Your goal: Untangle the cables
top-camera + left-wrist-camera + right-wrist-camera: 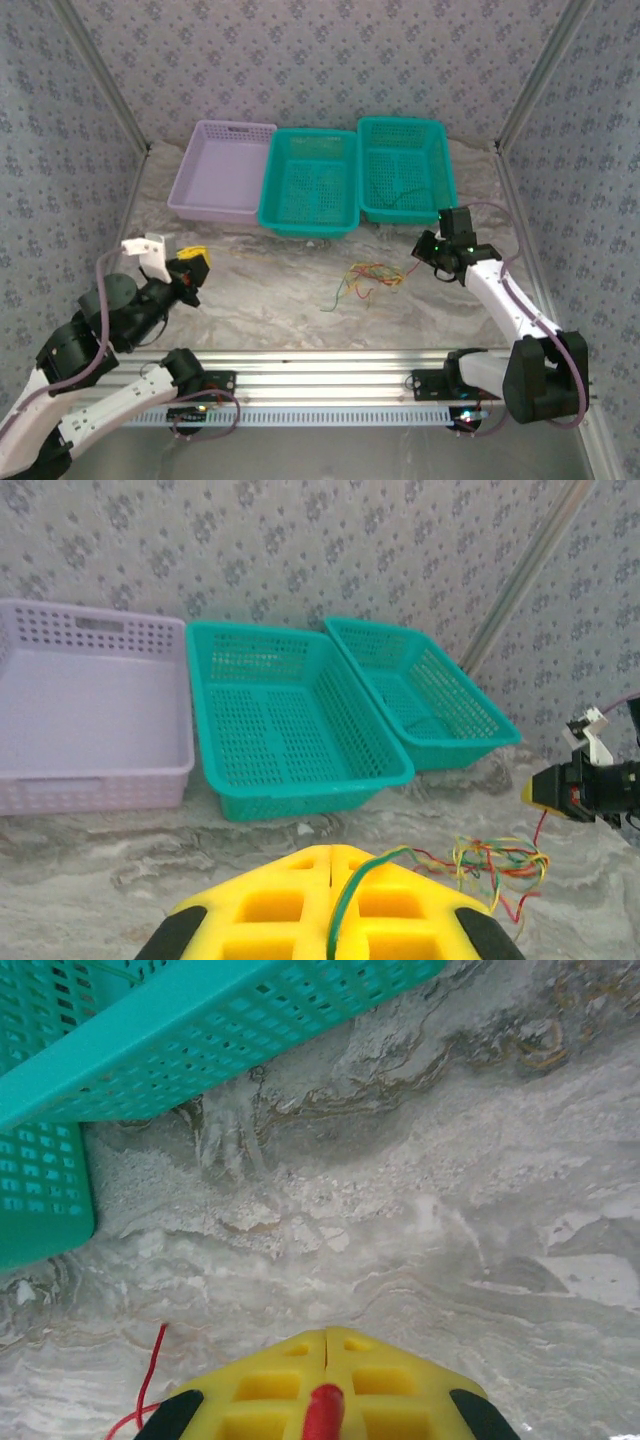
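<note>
I will keep my right gripper near the corner of the teal basket next and open its fingers to let the red cable go onto the bare marble, which is below them.
A loose tangle of thin red, yellow, orange and green cables [370, 275] lies on the marble table between the arms, also in the left wrist view [500, 865]. My left gripper [193, 258] sits far to the tangle's left. Its yellow fingers [330, 852] are shut on a green cable [360, 885] that runs off to the tangle. My right gripper [426, 247] is just right of the tangle, and its fingers [327, 1332] are shut on a red cable [325, 1412]. More red cable [148, 1380] trails on the table to their left.
Three baskets stand in a row at the back: a lilac one [205, 212], a teal one [305, 226] and another teal one [400, 215], where a thin dark strand [408, 193] seems to lie. The right gripper is close to the teal basket's corner [60, 1230].
</note>
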You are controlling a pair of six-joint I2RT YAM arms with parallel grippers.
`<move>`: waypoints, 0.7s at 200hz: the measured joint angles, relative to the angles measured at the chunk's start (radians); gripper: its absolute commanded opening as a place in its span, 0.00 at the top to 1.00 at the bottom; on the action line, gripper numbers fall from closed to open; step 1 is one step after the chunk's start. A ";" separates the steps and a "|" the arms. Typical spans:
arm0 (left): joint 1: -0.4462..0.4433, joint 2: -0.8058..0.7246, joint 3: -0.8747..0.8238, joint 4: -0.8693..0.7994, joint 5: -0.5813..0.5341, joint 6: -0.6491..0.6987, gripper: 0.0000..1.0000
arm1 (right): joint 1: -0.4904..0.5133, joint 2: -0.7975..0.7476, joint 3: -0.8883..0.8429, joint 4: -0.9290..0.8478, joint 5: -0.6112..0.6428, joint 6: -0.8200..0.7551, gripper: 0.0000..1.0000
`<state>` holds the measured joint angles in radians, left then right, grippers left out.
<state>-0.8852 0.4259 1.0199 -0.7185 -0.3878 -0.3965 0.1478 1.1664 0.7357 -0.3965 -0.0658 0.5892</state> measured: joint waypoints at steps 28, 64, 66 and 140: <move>0.000 0.020 0.067 -0.024 -0.034 0.037 1.00 | -0.013 0.000 -0.003 -0.001 0.023 -0.003 1.00; 0.000 0.080 0.129 -0.061 -0.061 0.072 1.00 | -0.022 0.019 -0.008 0.008 0.042 -0.003 1.00; 0.000 0.087 0.135 -0.066 -0.063 0.075 1.00 | -0.022 0.021 -0.008 0.009 0.044 -0.003 1.00; 0.000 0.161 0.376 -0.108 -0.125 0.172 1.00 | -0.014 0.084 -0.020 0.038 0.078 -0.004 1.00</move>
<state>-0.8852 0.5869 1.3960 -0.8261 -0.5129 -0.2245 0.1333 1.2499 0.7158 -0.3588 0.0120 0.5854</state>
